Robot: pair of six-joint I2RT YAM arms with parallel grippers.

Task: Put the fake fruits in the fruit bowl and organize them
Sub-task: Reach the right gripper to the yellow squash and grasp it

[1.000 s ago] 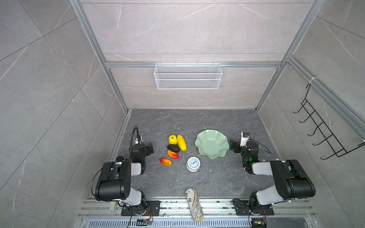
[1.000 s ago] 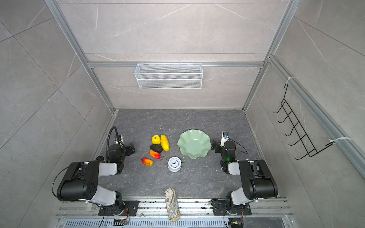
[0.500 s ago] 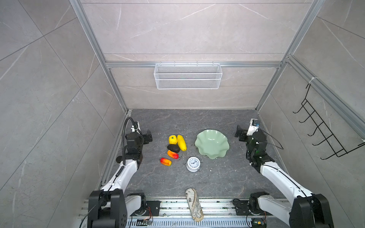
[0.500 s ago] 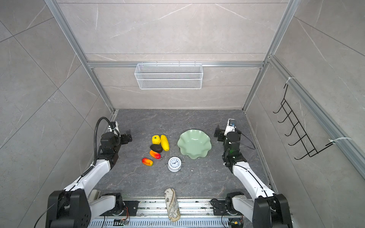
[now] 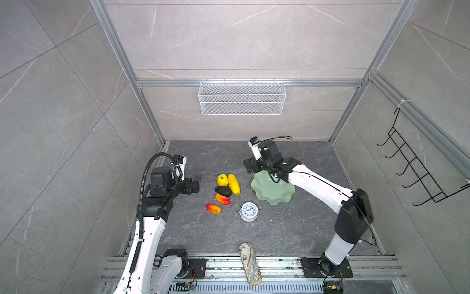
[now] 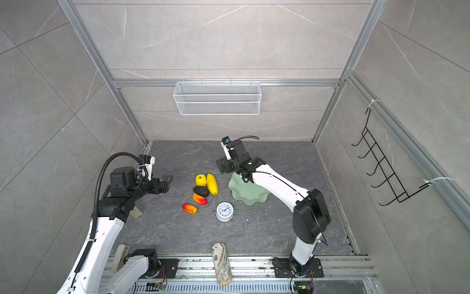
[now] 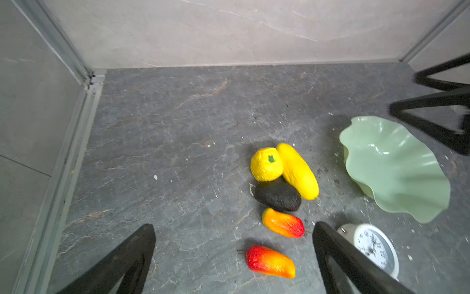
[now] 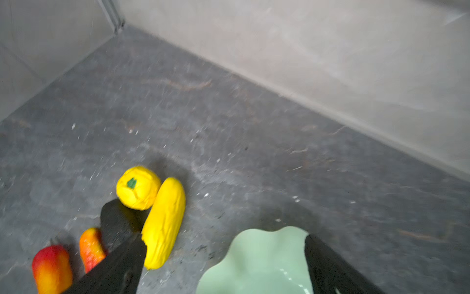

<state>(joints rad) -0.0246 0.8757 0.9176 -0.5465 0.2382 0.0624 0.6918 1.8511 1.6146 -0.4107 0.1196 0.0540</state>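
My right gripper moves off the bowl's rim and lowers onto the middle of the long yellow fruit (image 5: pixel 234 184) (image 8: pixel 164 221) next, as this one lies nearest the bowl.
Five fake fruits lie clustered on the dark floor left of the fruit bowl (image 5: pixel 276 194): a long yellow one (image 5: pixel 234 183), a round bumpy yellow one (image 5: pixel 222 180), an avocado (image 5: pixel 223 191) and two mangoes (image 5: pixel 222 199) (image 5: pixel 213 208). The pale green bowl is empty. My left gripper (image 5: pixel 197 181) hangs open left of the cluster; in the left wrist view its fingers straddle the nearer mango (image 7: pixel 269 262) from above. Open as well, my right gripper (image 5: pixel 250 166) hovers over the bowl's far-left rim, pointing toward the fruits, with the long yellow fruit (image 8: pixel 164 221) beside one finger.
A white alarm clock (image 5: pixel 249 211) stands just in front of the bowl and fruits. A beige patterned pouch (image 5: pixel 250 263) lies at the front rail. A wire mesh basket (image 5: pixel 241 101) hangs on the back wall and a black hook rack (image 5: pixel 417 175) on the right wall.
Both arms have unfolded from their low rest poses and risen. The right gripper swung left over the bowl's far rim; the left rose but stayed left of the fruits. The fruits and the bowl stayed put.
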